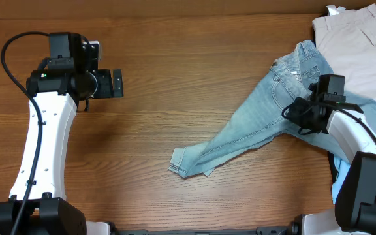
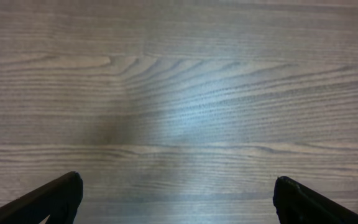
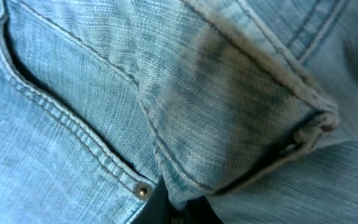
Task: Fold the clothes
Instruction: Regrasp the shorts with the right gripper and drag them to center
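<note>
I need to pull the denim fold to the left in the overhead view with my right gripper next and release it over the bare wood, because the bunched jeans have room there.
The faded light-blue denim jeans (image 1: 260,121) lie on the right half of the wooden table, one leg stretched toward the front centre with its hem (image 1: 183,163) there. My right gripper (image 1: 297,112) sits on the waist area and is shut on a fold of the denim; the right wrist view is filled with denim (image 3: 229,106), a pocket seam and a rivet (image 3: 143,191). My left gripper (image 1: 116,83) is open and empty over bare wood at the far left, its two dark fingertips wide apart (image 2: 178,199).
Beige trousers (image 1: 364,46) lie at the back right corner, partly under the jeans' other leg. A bright sky-blue garment (image 1: 339,189) shows at the right front edge under my right arm. Bare wood (image 1: 149,130) lies between the two arms.
</note>
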